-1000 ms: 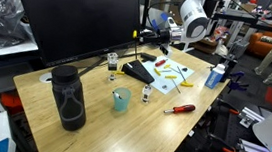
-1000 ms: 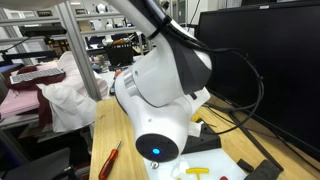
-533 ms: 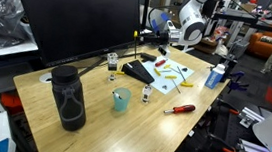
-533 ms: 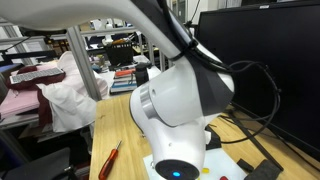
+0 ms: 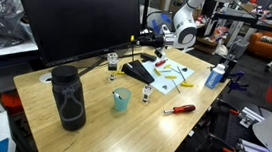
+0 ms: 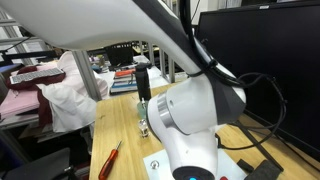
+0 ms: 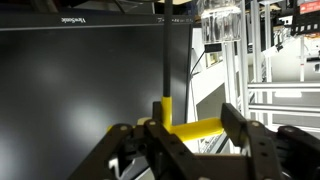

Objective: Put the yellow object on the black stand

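I am still holding the yellow object above the black stand, so next I will move my gripper down with it onto the stand and release it there.
The yellow object (image 7: 200, 128) is a slim bright yellow L-shaped bar. It lies crosswise between my gripper's (image 7: 193, 136) two black fingers, which are shut on it. In an exterior view my gripper (image 5: 150, 33) holds it (image 5: 138, 32) high above the table, next to the big monitor's right edge. The black stand (image 5: 137, 72) is a dark wedge on the table, below the gripper and well apart from it. In the exterior view at the table's end, my arm (image 6: 190, 110) hides the gripper and the stand.
A big black monitor (image 5: 76, 20) stands behind the table. On the table are a teal cup (image 5: 121, 100), a tall black cylinder (image 5: 69, 98), a red-handled screwdriver (image 5: 180, 108), a white board with small parts (image 5: 171, 74) and a blue bottle (image 5: 214, 76).
My arm's upper joints have turned, and its body has slid right and down in the close exterior view. The gripper stays raised by the monitor with the yellow object in it.
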Available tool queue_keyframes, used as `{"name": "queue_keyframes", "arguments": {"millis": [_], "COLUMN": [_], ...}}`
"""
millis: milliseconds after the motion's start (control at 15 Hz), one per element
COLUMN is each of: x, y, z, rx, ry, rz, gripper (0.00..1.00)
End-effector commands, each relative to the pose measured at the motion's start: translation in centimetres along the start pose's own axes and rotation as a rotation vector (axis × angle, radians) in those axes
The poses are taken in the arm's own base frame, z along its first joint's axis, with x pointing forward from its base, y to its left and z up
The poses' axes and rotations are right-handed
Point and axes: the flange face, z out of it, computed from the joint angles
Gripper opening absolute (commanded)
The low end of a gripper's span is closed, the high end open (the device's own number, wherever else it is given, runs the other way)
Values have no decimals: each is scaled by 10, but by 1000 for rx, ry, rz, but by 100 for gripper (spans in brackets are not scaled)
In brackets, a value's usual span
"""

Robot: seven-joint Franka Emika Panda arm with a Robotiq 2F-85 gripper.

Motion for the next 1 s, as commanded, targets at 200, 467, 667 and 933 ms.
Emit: {"name": "queue_keyframes", "arguments": {"millis": [200,467,667,933], "x": [-7,-19,-22,-20], "y": [19,26,33,39], "z": [-6,-3,-3,-3], "rx": [-22,-27,-30,-32], "ry": [12,-5,-10,-8], "rz": [37,60,65,72], "gripper": [36,36,36,36]}}
